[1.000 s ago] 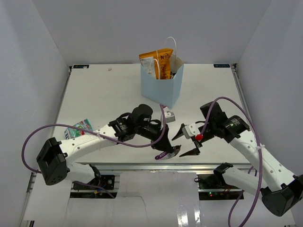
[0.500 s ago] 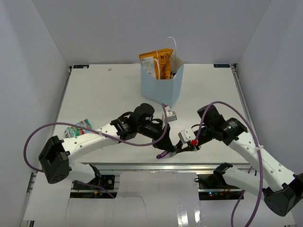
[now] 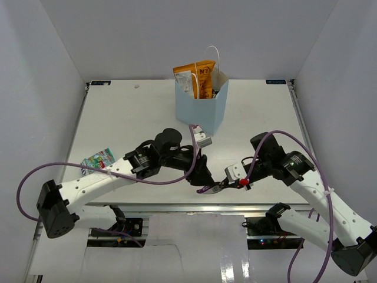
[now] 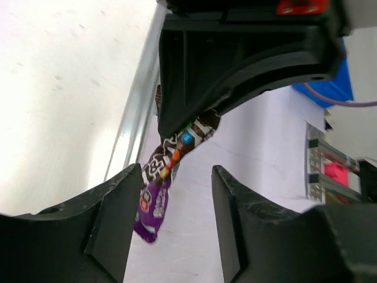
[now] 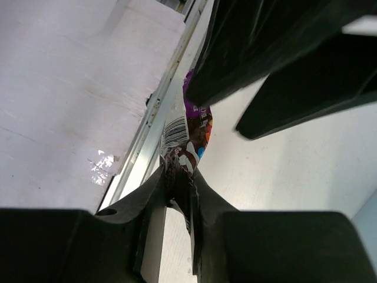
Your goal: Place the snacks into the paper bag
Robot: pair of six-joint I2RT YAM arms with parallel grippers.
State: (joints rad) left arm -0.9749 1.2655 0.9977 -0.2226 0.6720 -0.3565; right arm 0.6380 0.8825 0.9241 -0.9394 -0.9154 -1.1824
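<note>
My right gripper should next move up and outward over the paper bag's opening [image 3: 220, 82] beside the orange chip bag and let go of the candy bar [image 3: 207, 190], because that side of the paper bag is open.
A dark purple candy bar [image 3: 207, 190] hangs at the table's near edge, pinched at one end by my right gripper [image 3: 220, 187]. In the right wrist view the jaws [image 5: 178, 174] are shut on the wrapper [image 5: 187, 134]. My left gripper [image 3: 202, 178] is open just left of the bar; its fingers [image 4: 121, 200] stand apart with the bar [image 4: 154, 191] beyond them, untouched. The light blue paper bag [image 3: 201, 111] stands upright at the back centre, with an orange chip bag [image 3: 203, 78] sticking out of it. A green packet [image 3: 98, 159] lies at the left.
The table's metal front rail [image 4: 136, 112] runs right beside the candy bar. The two arms' fingers are close together near the front edge. White walls enclose the table on the left, back and right.
My right gripper moved in and shut on the candy bar. My left gripper, shut on the bar before, has opened, let go and drawn back a little to the left.
</note>
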